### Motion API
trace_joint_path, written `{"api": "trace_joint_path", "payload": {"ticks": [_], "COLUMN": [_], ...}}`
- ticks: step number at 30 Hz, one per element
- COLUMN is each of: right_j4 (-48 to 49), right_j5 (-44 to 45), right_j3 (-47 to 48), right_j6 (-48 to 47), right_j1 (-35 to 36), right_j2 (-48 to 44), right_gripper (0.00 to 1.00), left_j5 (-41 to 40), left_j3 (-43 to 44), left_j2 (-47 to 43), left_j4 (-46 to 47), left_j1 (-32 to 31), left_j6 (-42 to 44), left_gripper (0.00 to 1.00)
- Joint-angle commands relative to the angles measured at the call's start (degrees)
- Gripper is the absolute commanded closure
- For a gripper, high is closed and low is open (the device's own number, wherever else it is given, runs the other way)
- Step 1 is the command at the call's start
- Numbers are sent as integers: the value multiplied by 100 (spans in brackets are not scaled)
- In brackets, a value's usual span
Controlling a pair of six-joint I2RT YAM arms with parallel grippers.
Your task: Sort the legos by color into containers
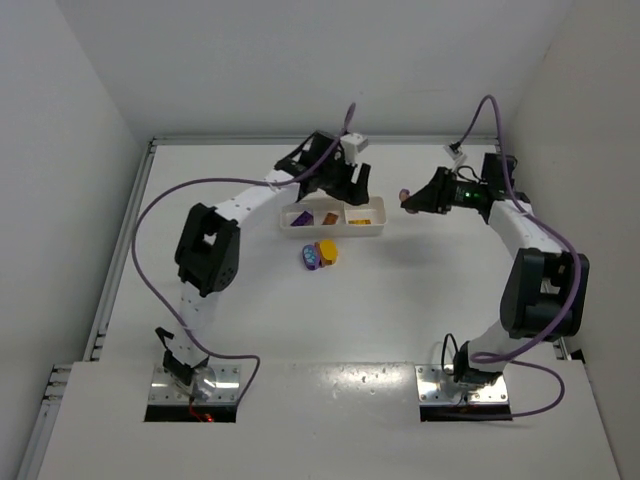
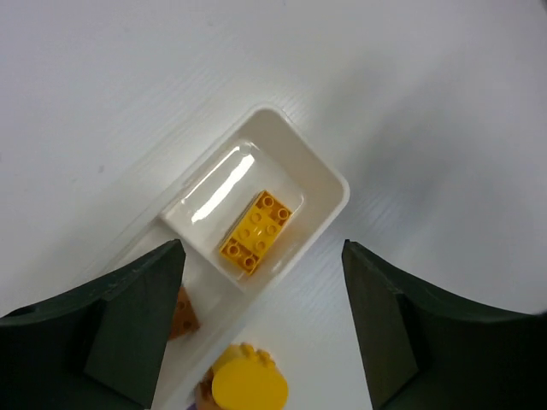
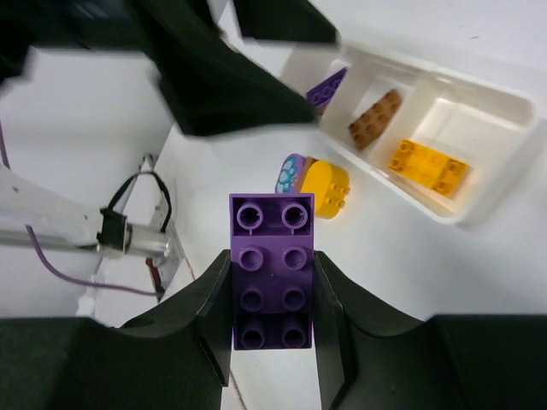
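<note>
The purple brick's tray compartment (image 1: 298, 217) (image 3: 318, 75) lies below and to the left in the top view. My right gripper needs to cross over it next, then lower and release the matching brick there.
The white tray (image 1: 283, 226) holds a purple brick (image 1: 302, 217) in its left compartment, a brown-orange brick (image 1: 328, 216) in the middle and a yellow brick (image 1: 360, 220) on the right. A rounded purple brick with a blue spot (image 1: 311, 259) and a yellow-orange brick (image 1: 327, 252) lie together on the table just in front of the tray. My left gripper (image 1: 350, 182) hovers open and empty over the tray's right compartment, above the yellow brick (image 2: 256, 232). My right gripper (image 1: 408, 203) is right of the tray, shut on a purple brick (image 3: 272, 226).
The left arm's dark gripper (image 3: 222, 77) fills the upper left of the right wrist view, over the tray (image 3: 491, 201). White walls enclose the table at the back and both sides. Purple cables trail from both arms.
</note>
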Motion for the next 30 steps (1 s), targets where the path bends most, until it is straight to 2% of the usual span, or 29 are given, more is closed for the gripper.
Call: {"api": "trace_joint_path", "payload": {"ticks": [1, 3, 5, 6, 7, 10, 14, 19, 21, 26, 30], "right_j4": [-111, -331, -673, -875, -877, -712, -131, 316, 520, 223, 169], "right_j5": [104, 341, 534, 718, 833, 1438, 2046, 2845, 3048, 3295, 3409], "right_j3": [349, 683, 1112, 1271, 1412, 1921, 2265, 2767, 2924, 3907, 4190], "right_j6": [-215, -504, -716, -856, -858, -797, -367, -173, -93, -146, -199], "right_j1": [592, 961, 1567, 1961, 2139, 2692, 2993, 3379, 3458, 3740, 3924], "right_j2": [165, 359, 762, 920, 1079, 1580, 2072, 2670, 2793, 3574, 3831], "right_gripper": [100, 100, 100, 100, 100, 100, 100, 100, 96, 95, 94], "left_j5": [-277, -409, -409, -339, -217, 153, 179, 372, 669, 1155, 1305], "left_j3": [-395, -747, -1257, -1502, -1583, -1873, -2198, -2752, -2946, -3069, -3069], "left_j2": [-1535, -1949, -2538, -2714, -2855, -3425, -3926, -4428, -4490, -4491, -4385], "left_j4": [210, 263, 342, 342, 342, 185, -44, -97, -97, -36, -36], "left_j1": [793, 1155, 1743, 1946, 2339, 2982, 3458, 3714, 3828, 4065, 4171], "left_j6": [-438, -509, -456, -456, -456, -404, -211, -69, -69, -315, -420], "left_gripper": [18, 5, 0, 0, 0, 0, 0, 0, 0, 0, 0]}}
